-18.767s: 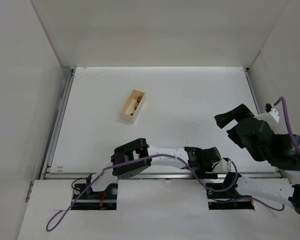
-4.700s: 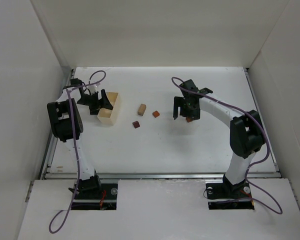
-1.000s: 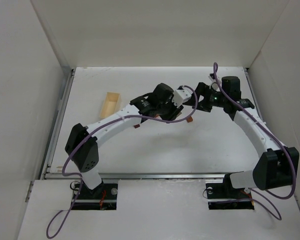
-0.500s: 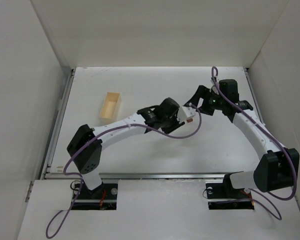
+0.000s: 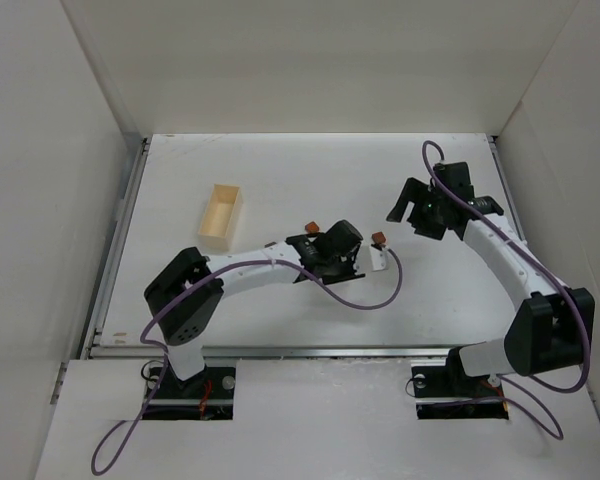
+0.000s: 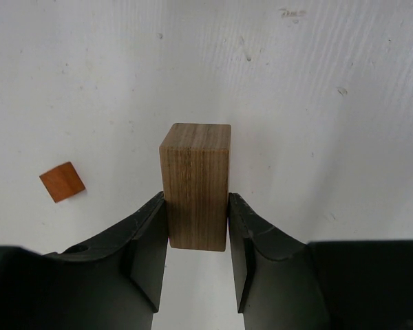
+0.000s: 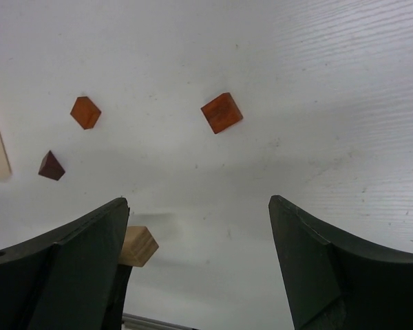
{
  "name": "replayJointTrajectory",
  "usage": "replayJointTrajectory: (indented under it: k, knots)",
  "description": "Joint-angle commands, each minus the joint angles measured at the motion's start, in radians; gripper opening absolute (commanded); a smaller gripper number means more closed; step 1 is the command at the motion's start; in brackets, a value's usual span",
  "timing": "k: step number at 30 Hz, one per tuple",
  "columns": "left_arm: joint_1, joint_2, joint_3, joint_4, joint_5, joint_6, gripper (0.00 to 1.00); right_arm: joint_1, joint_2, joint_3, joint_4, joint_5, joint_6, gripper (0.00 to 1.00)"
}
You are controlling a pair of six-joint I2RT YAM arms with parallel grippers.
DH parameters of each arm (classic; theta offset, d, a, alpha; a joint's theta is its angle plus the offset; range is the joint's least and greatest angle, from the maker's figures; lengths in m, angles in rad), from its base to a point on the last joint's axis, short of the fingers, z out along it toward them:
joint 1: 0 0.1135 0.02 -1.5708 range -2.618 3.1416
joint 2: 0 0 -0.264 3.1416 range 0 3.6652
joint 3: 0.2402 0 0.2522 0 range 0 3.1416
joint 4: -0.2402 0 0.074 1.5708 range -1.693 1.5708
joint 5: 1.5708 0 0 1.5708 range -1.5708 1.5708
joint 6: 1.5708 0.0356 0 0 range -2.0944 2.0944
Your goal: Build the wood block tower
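The patch is clear of orange cubes, so my left gripper should go down next and set the light tan oblong block on the bare table beneath it.
My left gripper (image 5: 368, 262) is shut on the light tan oblong block (image 5: 379, 259), gripping its long sides near the lower end (image 6: 196, 184); I cannot tell whether the block touches the table. A reddish-orange cube (image 5: 380, 239) lies just beyond it, and also shows in the left wrist view (image 6: 62, 181). A second orange cube (image 5: 311, 228) lies left of the gripper. My right gripper (image 5: 408, 215) is open and empty, right of these. Its view shows both orange cubes (image 7: 221, 113) (image 7: 85, 112), a dark brown pointed block (image 7: 51, 166) and the tan block (image 7: 138, 245).
The pale wooden tray (image 5: 221, 215) lies at the left of the table, apart from the blocks. White walls close in the table on three sides. The left arm stretches across the table's near middle.
My left gripper has carried the tan block nearer and to the right, beside the reddish cube. My right gripper has drawn back to the right, away from the blocks.
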Motion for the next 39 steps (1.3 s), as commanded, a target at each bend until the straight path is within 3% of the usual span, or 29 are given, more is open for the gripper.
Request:
replayJointTrajectory:
  k: [1,13,26,35,39]
  knots:
    - [-0.012,0.009,-0.029,0.052,0.035,0.1,0.0,0.008,0.014,0.041,-0.01,0.053,-0.003,0.88]
    - [-0.022,0.063,-0.05,0.07,0.063,0.146,0.0,0.008,0.032,0.022,-0.01,0.062,-0.003,0.88]
    - [0.006,0.101,-0.069,0.07,0.105,0.073,0.0,0.008,0.06,0.022,-0.001,0.053,-0.003,0.88]
    - [0.024,0.12,-0.038,0.05,0.105,0.054,0.1,0.008,0.078,0.022,-0.001,0.053,-0.012,0.88]
    - [0.024,0.129,-0.038,0.05,0.094,0.054,0.22,0.008,0.098,0.022,0.008,0.053,-0.012,0.88]
